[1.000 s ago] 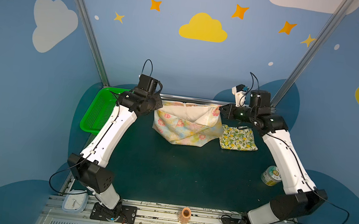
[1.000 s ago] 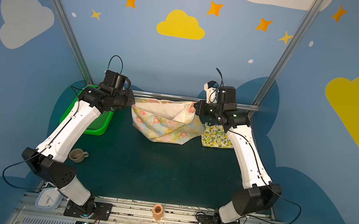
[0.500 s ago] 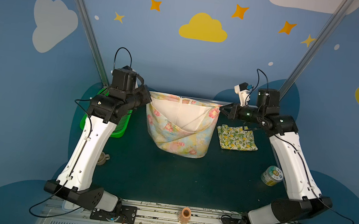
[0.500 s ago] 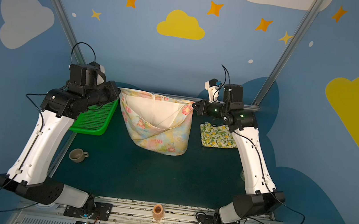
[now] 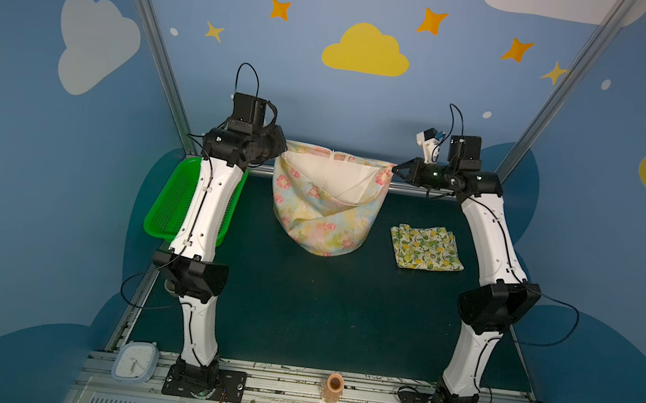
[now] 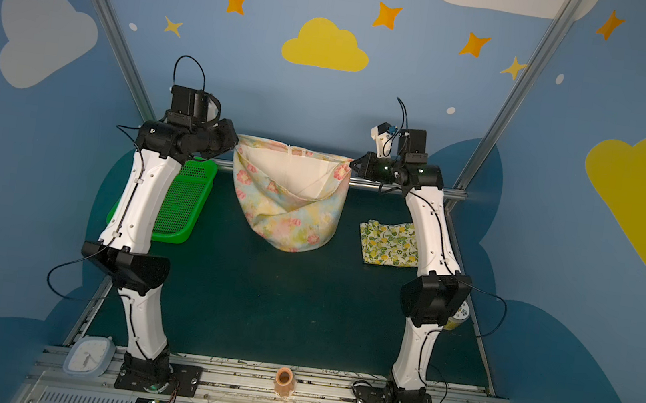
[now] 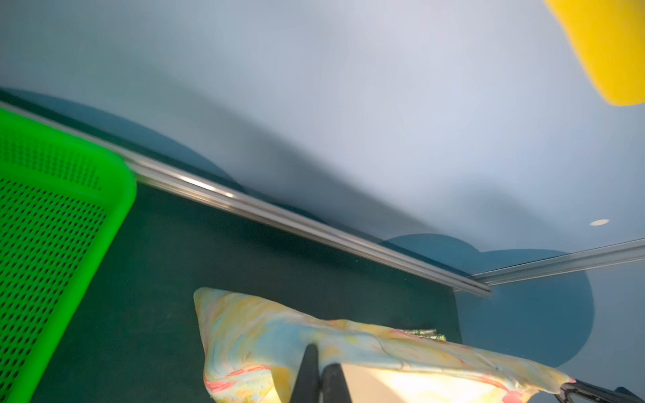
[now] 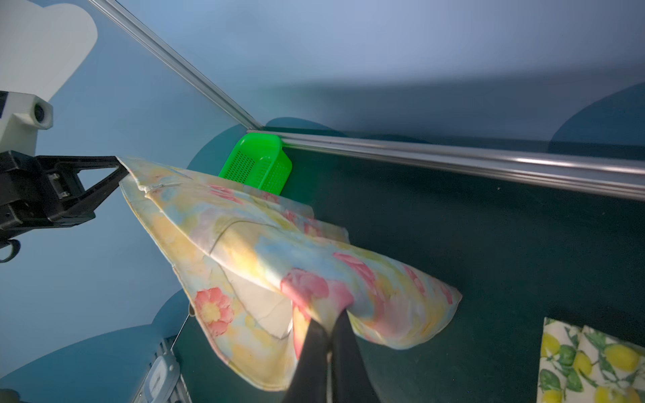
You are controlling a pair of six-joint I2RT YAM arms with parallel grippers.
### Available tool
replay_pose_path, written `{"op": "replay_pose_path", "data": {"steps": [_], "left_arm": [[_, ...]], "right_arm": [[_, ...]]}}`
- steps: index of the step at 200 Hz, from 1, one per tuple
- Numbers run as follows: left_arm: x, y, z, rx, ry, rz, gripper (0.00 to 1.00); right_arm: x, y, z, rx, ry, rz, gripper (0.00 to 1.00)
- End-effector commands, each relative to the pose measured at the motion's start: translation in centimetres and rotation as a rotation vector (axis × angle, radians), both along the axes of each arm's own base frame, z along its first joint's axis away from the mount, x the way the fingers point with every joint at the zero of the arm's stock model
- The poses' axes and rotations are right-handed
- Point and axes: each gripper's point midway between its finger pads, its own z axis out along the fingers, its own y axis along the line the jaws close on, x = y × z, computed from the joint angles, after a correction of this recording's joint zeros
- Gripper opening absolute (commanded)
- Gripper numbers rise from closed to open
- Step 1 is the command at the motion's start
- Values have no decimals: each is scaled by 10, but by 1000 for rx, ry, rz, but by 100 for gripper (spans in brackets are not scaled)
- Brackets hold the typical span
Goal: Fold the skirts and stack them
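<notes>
The skirt's corner should be let go over the bare green tabletop, so next I should lower my left gripper and pull it back there. That part of the tabletop is empty for the skirt.
The pale yellow flowered skirt (image 5: 327, 207) (image 6: 291, 207) hangs in the air above the back of the green table, stretched by its top edge between both arms, its cream lining showing. My left gripper (image 5: 282, 151) (image 7: 319, 352) is shut on the skirt's left top corner. At the opposite corner my right gripper (image 5: 394, 170) (image 8: 330, 322) is shut on the cloth. The skirt's lower end sags toward the mat; whether it touches I cannot tell. The lemon skirt (image 5: 426, 247) (image 6: 387, 244) (image 8: 590, 363) lies folded flat on the mat at the right, beside the right arm.
A green perforated basket (image 5: 169, 209) (image 6: 183, 202) (image 7: 52, 223) (image 8: 260, 164) stands at the back left, partly behind the left arm. A metal rail (image 5: 419, 189) runs along the table's back edge. A white clock (image 5: 135, 361) and a small brown vase (image 5: 334, 386) sit on the front frame.
The left arm has risen, and the flowered skirt still hangs stretched between both arms. The left arm swung left, then came back inward.
</notes>
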Motion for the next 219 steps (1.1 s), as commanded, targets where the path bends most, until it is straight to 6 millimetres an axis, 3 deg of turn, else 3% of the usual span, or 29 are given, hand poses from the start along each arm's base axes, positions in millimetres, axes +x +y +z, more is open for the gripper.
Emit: {"op": "replay_pose_path", "data": {"steps": [1,23,38,55,57,96,111,119,122,134,143,150,170,189,219], "left_arm": [[-16,45,36,33,-69,122,4],[-28,39,18,27,-3,99,4],[-40,35,-11,23,57,94,4],[-58,31,-66,-26,122,100,4],[-61,31,-64,-37,107,105,4],[-139,39,-216,-125,341,211,4],[-170,35,-257,-156,431,227,5],[-186,32,-273,-161,468,232,10],[-192,32,-279,-160,485,234,13],[-211,30,-294,-156,531,243,35],[-223,28,-301,-153,556,241,48],[-231,29,-303,-149,569,246,54],[-246,27,-307,-156,598,236,58],[-254,14,-313,-182,637,199,58],[-271,-5,-333,-150,755,154,63]], "right_arm": [[-2,-47,32,-53,-78,-132,0],[-19,-42,17,-89,-60,-98,0],[-33,-37,-14,-117,-17,-82,0],[-54,-32,-65,-161,43,-88,0],[-57,-30,-72,-164,51,-87,0],[-124,-16,-196,-131,245,-115,0],[-149,-14,-230,-144,320,-127,0],[-161,-15,-244,-156,359,-132,0],[-166,-15,-249,-158,376,-134,4],[-178,-15,-261,-153,434,-133,35],[-185,-15,-265,-155,475,-134,47],[-190,-14,-265,-159,502,-130,50],[-198,-11,-264,-193,554,-121,57],[-206,-7,-263,-215,600,-93,57],[-210,-16,-276,-263,684,-99,58]]}}
